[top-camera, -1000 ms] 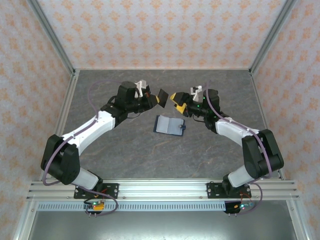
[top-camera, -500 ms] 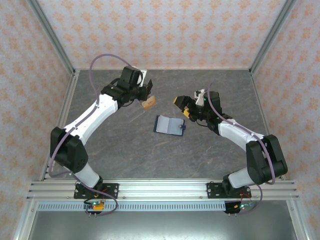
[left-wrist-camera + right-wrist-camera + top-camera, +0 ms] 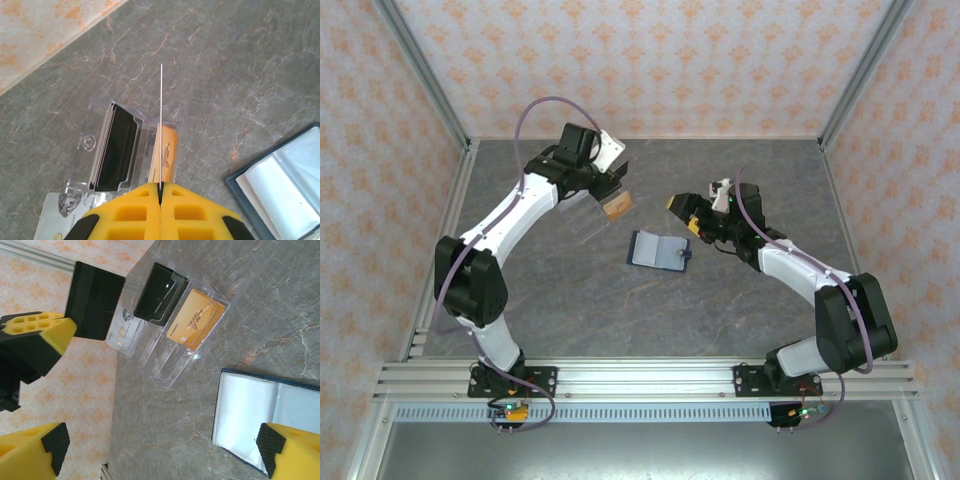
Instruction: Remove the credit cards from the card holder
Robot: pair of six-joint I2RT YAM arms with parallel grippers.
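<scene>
The dark card in my left gripper goes over the acrylic stand's slot with the black cards next, to be lowered and released there among matching cards.
The card holder (image 3: 660,251) is a navy wallet lying open on the table, its pale inner pockets (image 3: 250,412) facing up; its corner also shows in the left wrist view (image 3: 285,185). My left gripper (image 3: 161,186) is shut on a dark credit card (image 3: 95,300), seen edge-on (image 3: 161,120), above a clear acrylic stand (image 3: 582,212). That stand holds an orange credit card (image 3: 168,152), black cards (image 3: 119,147) and a white card (image 3: 125,330). My right gripper (image 3: 162,445) stands open and holds nothing, just right of the wallet (image 3: 686,214).
The acrylic stand (image 3: 172,347) sits towards the back of the marbled table, a little left of the middle. Patterned walls close in the back and both sides. Bare table lies in front of the wallet.
The two grippers met over the table's middle a second ago. The right gripper opened and drew back slightly; the left arm swung left and back with the dark card to above the stand.
</scene>
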